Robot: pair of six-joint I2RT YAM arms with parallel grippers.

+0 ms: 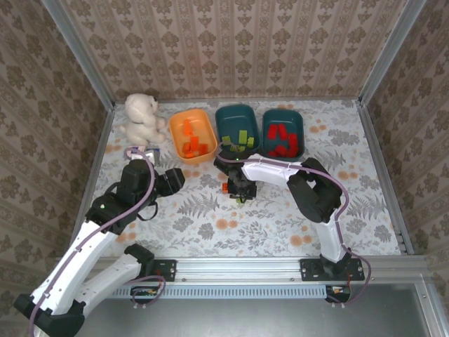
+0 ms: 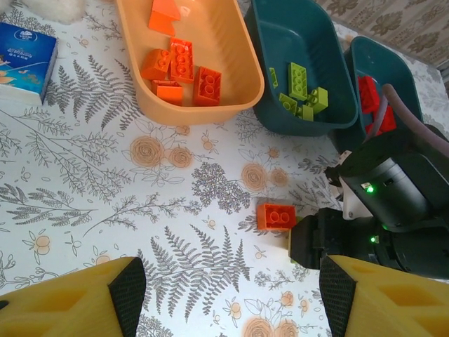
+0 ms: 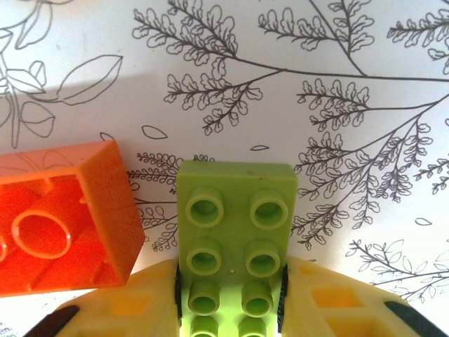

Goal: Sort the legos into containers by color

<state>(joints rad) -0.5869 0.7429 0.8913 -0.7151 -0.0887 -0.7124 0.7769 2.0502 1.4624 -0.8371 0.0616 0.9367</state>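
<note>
The robot should next lift the lego in its right gripper, carry it outward over the teal container, lower it inside and let go, because that container holds matching green legos.
My right gripper (image 3: 231, 298) is shut on a light green lego (image 3: 235, 225), low over the flowered table. An orange lego (image 3: 59, 217) lies just to its left, close beside it. From above, the right gripper (image 1: 239, 189) sits in front of the tubs, with that orange lego (image 1: 225, 187) at its left side. My left gripper (image 2: 231, 295) hangs open over bare table, the orange lego (image 2: 276, 216) ahead of it. At the back stand an orange container (image 1: 200, 121) holding orange legos, a teal container (image 1: 235, 116) with green ones and a teal container (image 1: 280, 116) with red ones.
A white plush toy (image 1: 142, 119) sits at the back left, and a small blue-and-white box (image 2: 24, 60) lies near it. The right arm's black wrist (image 2: 393, 189) crowds the table next to the orange lego. Metal rails and patterned walls enclose the table.
</note>
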